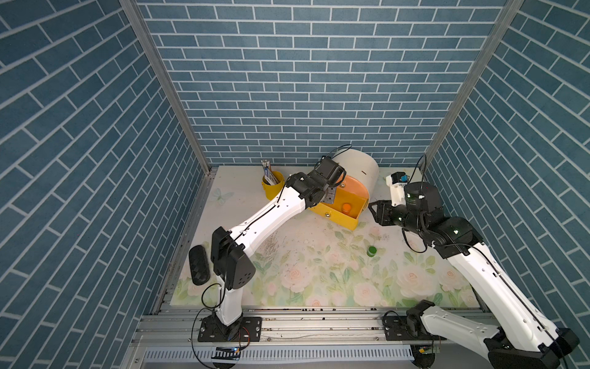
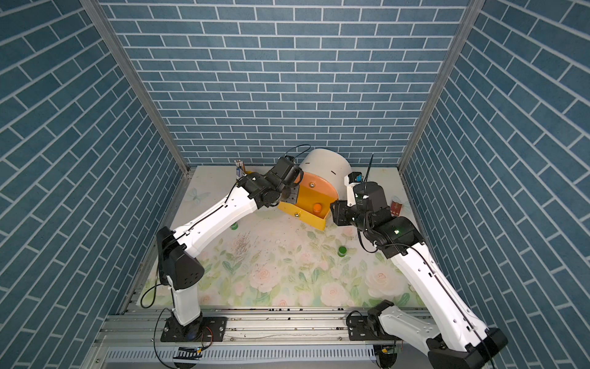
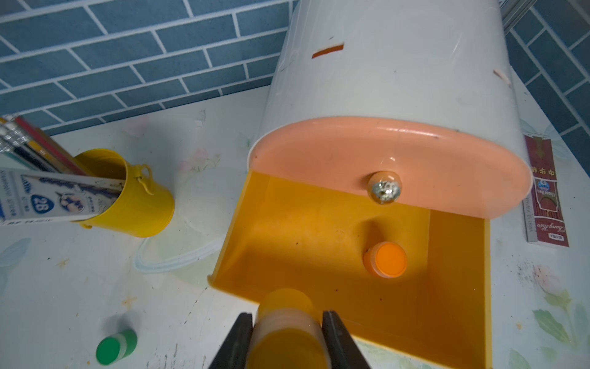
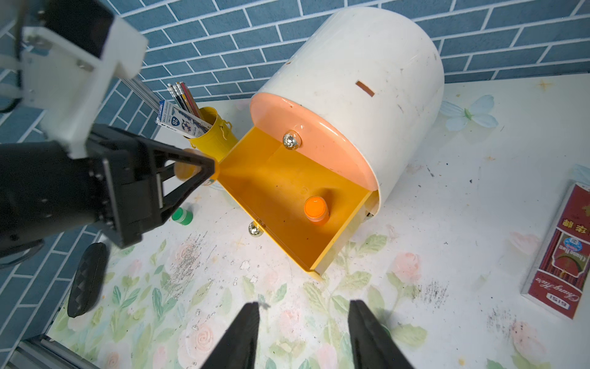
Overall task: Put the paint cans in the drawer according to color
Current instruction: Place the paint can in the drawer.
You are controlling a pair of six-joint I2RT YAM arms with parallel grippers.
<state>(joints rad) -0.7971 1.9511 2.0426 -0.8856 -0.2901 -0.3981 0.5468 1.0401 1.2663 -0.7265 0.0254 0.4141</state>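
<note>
The drawer's end by the pencil cup is empty. My left gripper should next move outward past the drawer's rim, go down inside and let go of the second orange can.
The drawer chest [image 1: 359,166] is white, with a peach top front [image 3: 415,156] and its yellow-orange drawer [image 3: 456,271] pulled out. One orange paint can [image 3: 387,259] stands inside the open drawer and shows in both top views [image 1: 346,208]. My left gripper [image 3: 287,319] is shut on another orange can [image 3: 287,306], held over the drawer's near-left rim. My right gripper [image 4: 303,310] hovers open and empty over the mat, right of the drawer. A green can [image 1: 371,251] stands mid-table. Another green can [image 3: 115,346] lies left of the drawer, under my left arm.
A yellow pencil cup [image 3: 140,195] stands left of the chest at the back. A red flat box [image 4: 562,255] lies on the right of the floral mat. A black oval object [image 1: 198,263] sits at the left edge. Blue brick walls enclose three sides.
</note>
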